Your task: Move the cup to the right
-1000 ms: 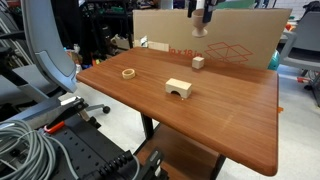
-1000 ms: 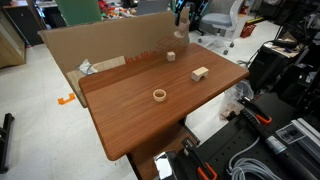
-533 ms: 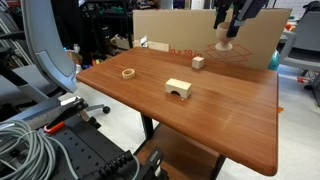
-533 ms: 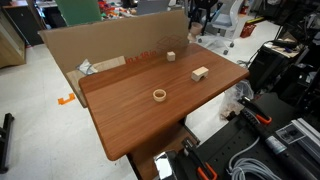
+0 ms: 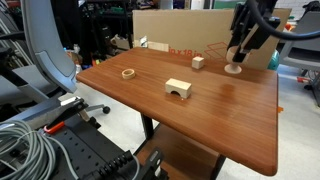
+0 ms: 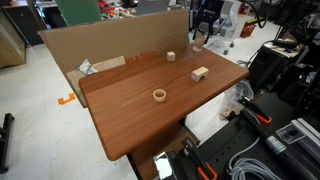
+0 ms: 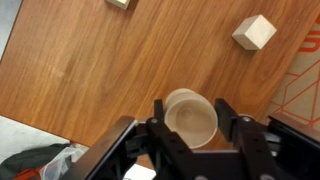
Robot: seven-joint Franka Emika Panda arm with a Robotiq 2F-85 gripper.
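The gripper lowers with a turn next, sets the cup's foot on bare tabletop near the cardboard wall (image 5: 236, 83) and releases the cup's bowl. The cup hangs above there.
The light-wood goblet cup (image 7: 190, 116) sits between my gripper's (image 7: 191, 112) two black fingers, which are shut on its bowl. In an exterior view the cup (image 5: 233, 66) is at the far side of the brown table (image 5: 210, 125), near the cardboard wall, with its foot at or just above the tabletop. My gripper (image 5: 236, 52) comes down on it from above. In an exterior view (image 6: 198, 42) the gripper is at the table's far corner and the cup is plain to see between its fingers.
A small wooden cube (image 5: 198, 62) (image 7: 254, 32) stands near the cup. An arch-cut block (image 5: 179, 89) (image 6: 200, 73) and a flat wooden ring (image 5: 128, 72) (image 6: 159, 96) lie mid-table. A cardboard wall (image 5: 190, 30) lines the far edge. An office chair (image 5: 45, 50) stands beside the table.
My gripper has carried the cup from high above the cube across to the side and down to the tabletop near the cardboard wall.
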